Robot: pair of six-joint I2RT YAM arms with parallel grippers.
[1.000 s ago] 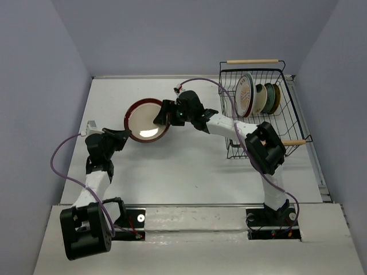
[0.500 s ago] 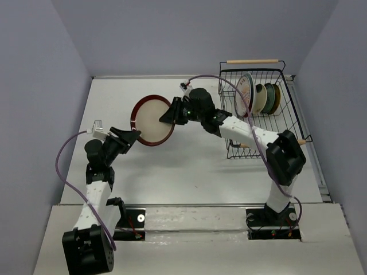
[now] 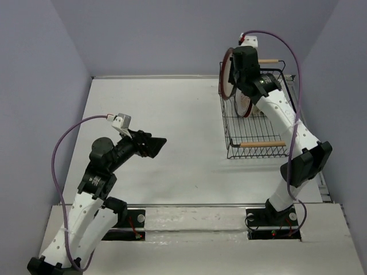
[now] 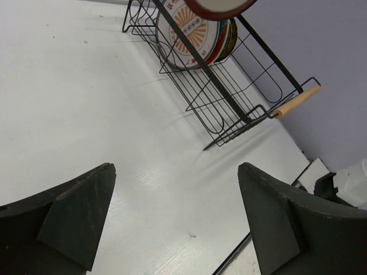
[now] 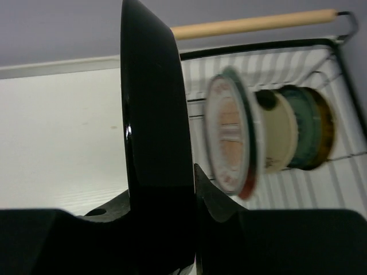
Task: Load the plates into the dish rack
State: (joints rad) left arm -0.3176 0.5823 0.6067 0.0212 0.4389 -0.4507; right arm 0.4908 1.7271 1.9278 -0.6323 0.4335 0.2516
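My right gripper will next go down into the gap [image 3: 230, 107] between the rack's side bar and the orange-patterned plate and let go of the beige plate [image 3: 225, 73], as that gap is empty.
My right gripper [image 3: 234, 73] [image 5: 165, 192] is shut on the red-rimmed beige plate [image 3: 225, 73] and holds it upright, edge-on, in the air over the far left corner of the dish rack [image 3: 226, 123]. In the right wrist view this plate [image 5: 153, 137] is a dark edge between the jaws. Several plates stand upright in the rack beyond it: a white one with orange pattern [image 5: 228, 137], a cream one [image 5: 282, 137] and a teal one [image 5: 308, 134]. My left gripper [image 3: 155, 143] [image 4: 178, 220] hangs open and empty above the bare table, apart from everything.
The rack [image 4: 223, 97] has two wooden rod handles, a near one [image 3: 262, 144] and a far one [image 5: 252, 24]. Purple-grey walls close in the table [image 3: 172, 114] on three sides. The arm bases sit on the near edge.
The left gripper opened, rose and moved to the right. The right arm swung the red-rimmed plate from the table's middle up over the rack.
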